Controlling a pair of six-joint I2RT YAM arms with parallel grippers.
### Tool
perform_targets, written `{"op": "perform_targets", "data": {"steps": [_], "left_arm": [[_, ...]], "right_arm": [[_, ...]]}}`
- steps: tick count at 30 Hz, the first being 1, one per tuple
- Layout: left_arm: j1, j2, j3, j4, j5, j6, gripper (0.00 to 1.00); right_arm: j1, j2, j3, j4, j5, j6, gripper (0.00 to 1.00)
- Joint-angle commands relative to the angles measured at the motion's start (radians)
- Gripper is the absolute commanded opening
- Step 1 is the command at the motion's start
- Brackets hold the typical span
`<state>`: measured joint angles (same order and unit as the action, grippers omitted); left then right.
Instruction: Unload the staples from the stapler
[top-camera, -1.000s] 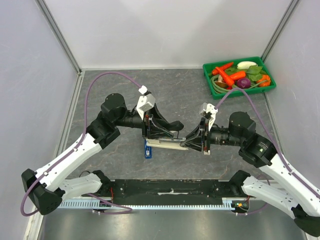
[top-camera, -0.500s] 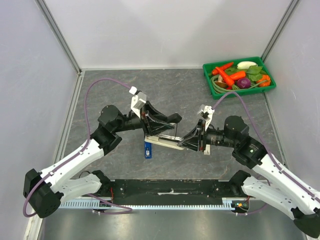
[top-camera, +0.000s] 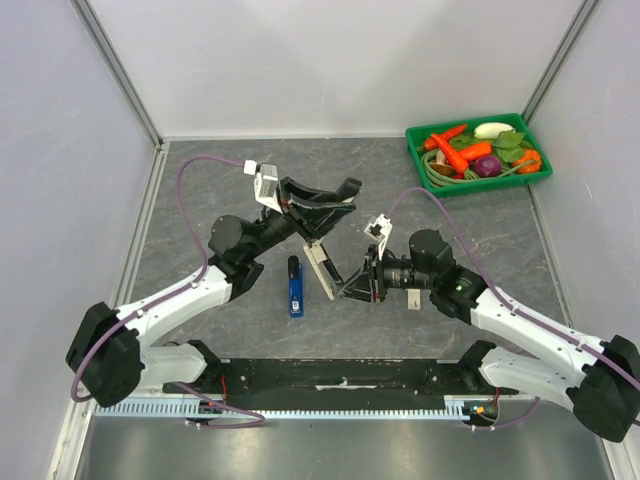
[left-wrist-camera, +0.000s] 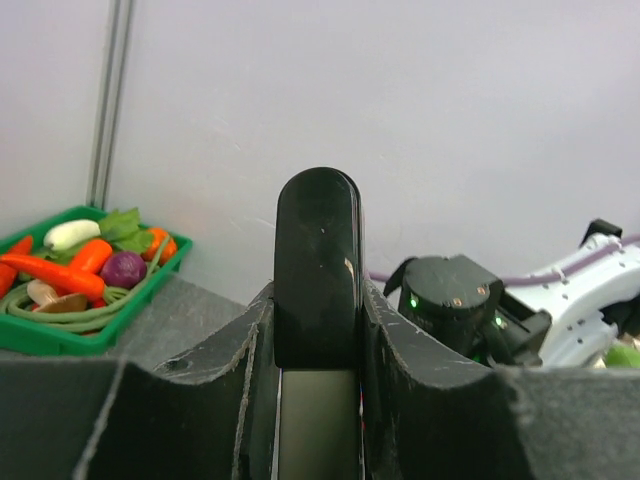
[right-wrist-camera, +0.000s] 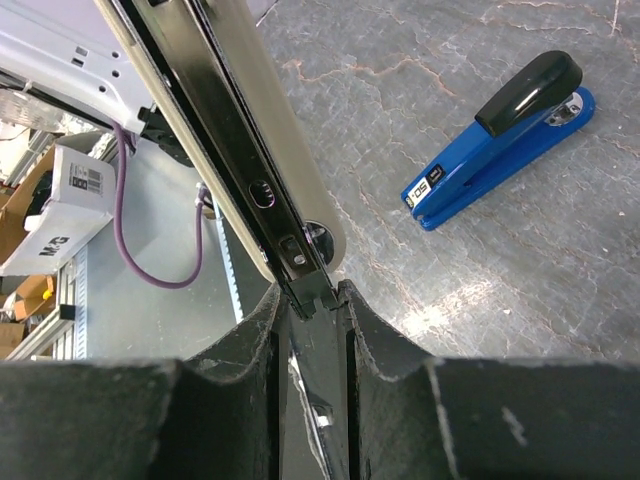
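Observation:
The beige stapler hangs high, so my right gripper needs to move down toward the table (top-camera: 336, 311) (right-wrist-camera: 452, 305) beside the blue stapler next, then release the end of the beige stapler's bar.
A beige and black stapler (top-camera: 320, 268) hangs above the table's middle, tilted, held between both grippers. My left gripper (top-camera: 328, 205) is shut on its black top arm (left-wrist-camera: 318, 260), whose rounded end sticks up between the fingers in the left wrist view. My right gripper (top-camera: 347, 290) is shut on the stapler's other end; in the right wrist view the beige base and black magazine rail (right-wrist-camera: 240, 170) run up and left from the closed jaws (right-wrist-camera: 312, 305). No loose staples show.
A blue stapler (top-camera: 295, 285) lies on the table under the held one and also shows in the right wrist view (right-wrist-camera: 500, 140). A green tray (top-camera: 530, 178) of toy vegetables stands at the back right, seen also in the left wrist view (left-wrist-camera: 60, 345).
Both arms swung the stapler from level to steeply tilted. The left gripper rose and moved back; the right gripper moved left.

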<state>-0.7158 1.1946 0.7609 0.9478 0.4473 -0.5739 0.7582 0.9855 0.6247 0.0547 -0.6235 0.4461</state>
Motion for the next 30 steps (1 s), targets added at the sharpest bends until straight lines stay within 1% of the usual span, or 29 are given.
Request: {"op": "perform_targets", "data": {"steps": [1,7,13,17,24,30], "left_arm": [[-0.013,0.078,-0.014,0.218,-0.119,-0.011,0.02],[-0.016,0.16,-0.054,0.292,-0.191,-0.02,0.02],[-0.019,0.215,-0.086,0.287,-0.275,-0.02,0.02],[-0.022,0.243,-0.116,0.287,-0.338,-0.043,0.02],[-0.024,0.257,-0.144,0.229,-0.468,-0.067,0.02],[-0.025,0.284,-0.118,0.138,-0.515,-0.092,0.02]], "right_arm": [[0.013,0.019,0.038,0.174,0.022,0.026,0.0],[0.013,0.065,0.026,0.192,0.105,0.035,0.0],[0.013,0.123,0.006,0.226,0.179,0.045,0.0],[0.013,0.166,-0.002,0.275,0.165,0.04,0.0],[0.013,0.199,-0.02,0.359,0.128,0.011,0.0],[0.013,0.261,-0.006,0.408,0.05,-0.001,0.0]]}}
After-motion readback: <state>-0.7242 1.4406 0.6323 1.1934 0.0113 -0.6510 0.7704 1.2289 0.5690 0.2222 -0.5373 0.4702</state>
